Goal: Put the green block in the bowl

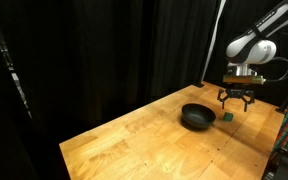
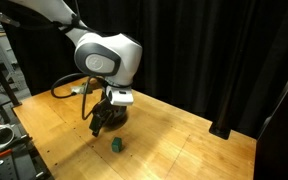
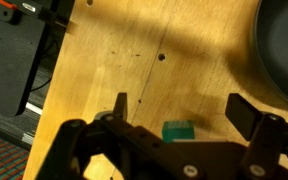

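Observation:
My gripper moves outward and down next until its open fingers straddle the green block (image 3: pixel 178 130), since the block still lies below and slightly beyond them on the tabletop.
The green block (image 3: pixel 178 130) is a tiny dark-green cube lying on the wooden table. It also shows in both exterior views (image 1: pixel 229 117) (image 2: pixel 115 146). The black bowl (image 1: pixel 197 117) sits beside it; in an exterior view (image 2: pixel 112 120) the arm partly hides it, and its rim fills the upper right of the wrist view (image 3: pixel 282 50). My gripper (image 3: pixel 182 112) is open and empty, hovering above the block with a finger on each side of it. It also shows in both exterior views (image 1: pixel 236 100) (image 2: pixel 102 124).
The wooden table (image 1: pixel 144 140) stands in front of black curtains. Its edge and a black frame show at the left of the wrist view (image 3: pixel 24 70). Equipment stands beside the table (image 2: pixel 4 135).

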